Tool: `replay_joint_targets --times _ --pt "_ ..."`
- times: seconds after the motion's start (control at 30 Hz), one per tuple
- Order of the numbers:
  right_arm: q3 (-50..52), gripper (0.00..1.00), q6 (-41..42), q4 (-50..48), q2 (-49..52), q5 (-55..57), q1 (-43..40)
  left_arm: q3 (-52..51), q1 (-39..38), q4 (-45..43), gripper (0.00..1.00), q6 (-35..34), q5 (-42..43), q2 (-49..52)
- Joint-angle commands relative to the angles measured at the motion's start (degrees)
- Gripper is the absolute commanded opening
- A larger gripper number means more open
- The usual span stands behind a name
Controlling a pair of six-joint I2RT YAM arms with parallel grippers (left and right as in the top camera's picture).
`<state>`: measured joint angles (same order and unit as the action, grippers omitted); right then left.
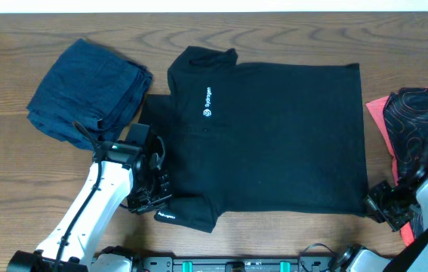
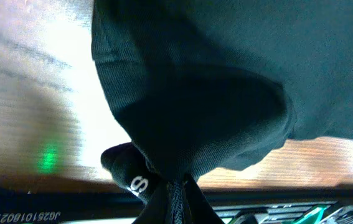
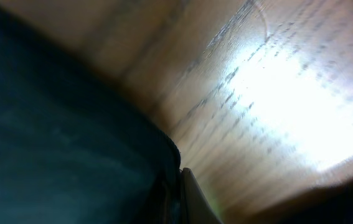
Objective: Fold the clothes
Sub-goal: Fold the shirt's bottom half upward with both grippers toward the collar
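Note:
The shirt (image 1: 274,136) lies spread flat, so my right gripper will next carry the pinched corner up and outward along the hem onto the hem's middle (image 1: 361,125) and let go of it.
A black short-sleeved shirt (image 1: 274,136) with a small white chest logo lies spread flat on the wooden table, collar toward the left. My left gripper (image 1: 157,198) sits at the shirt's near-left sleeve and is shut on a bunched fold of it. In the left wrist view the black shirt (image 2: 226,74) is pinched between the jaws of the left gripper (image 2: 175,183). My right gripper (image 1: 372,204) is at the near-right hem corner. In the right wrist view the right gripper (image 3: 177,177) is shut on the edge of the shirt (image 3: 51,137).
A crumpled navy garment (image 1: 89,91) lies at the far left, just beyond the left arm. A black-and-coral line-patterned garment (image 1: 425,121) lies at the right edge, above the right arm. Bare wooden table (image 1: 47,166) surrounds the shirt.

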<state>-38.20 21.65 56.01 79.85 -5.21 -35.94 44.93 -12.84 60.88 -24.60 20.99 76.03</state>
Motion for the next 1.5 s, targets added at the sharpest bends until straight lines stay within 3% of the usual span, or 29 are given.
replay_joint_targets --times 0.0,0.3,0.6,1.0,1.33,1.47 --pt "-4.4 0.01 -1.2 4.0 -4.1 -1.0 -0.3 0.9 0.3 2.6 0.06 1.0 -0.7 -1.0" --pt "-5.6 0.01 -1.1 7.0 -10.5 -10.2 -0.3 1.0 0.3 6.9 0.06 1.0 -0.7 -7.6" --pt "-5.7 0.01 -0.9 -5.6 -10.5 -20.1 -0.3 3.6 0.3 -7.5 0.06 1.0 -0.7 -9.4" --pt "-5.7 0.01 6.9 -20.3 -5.4 -22.5 0.2 3.9 0.3 -28.9 0.06 3.2 -1.2 -7.4" --pt "-5.7 0.01 7.1 -28.8 2.1 -29.0 1.4 3.9 3.6 -35.2 0.06 8.3 -2.4 -5.2" --pt "-5.7 0.01 10.8 -31.2 2.3 -28.9 2.4 3.9 4.8 -39.1 0.06 9.4 -2.4 -4.1"
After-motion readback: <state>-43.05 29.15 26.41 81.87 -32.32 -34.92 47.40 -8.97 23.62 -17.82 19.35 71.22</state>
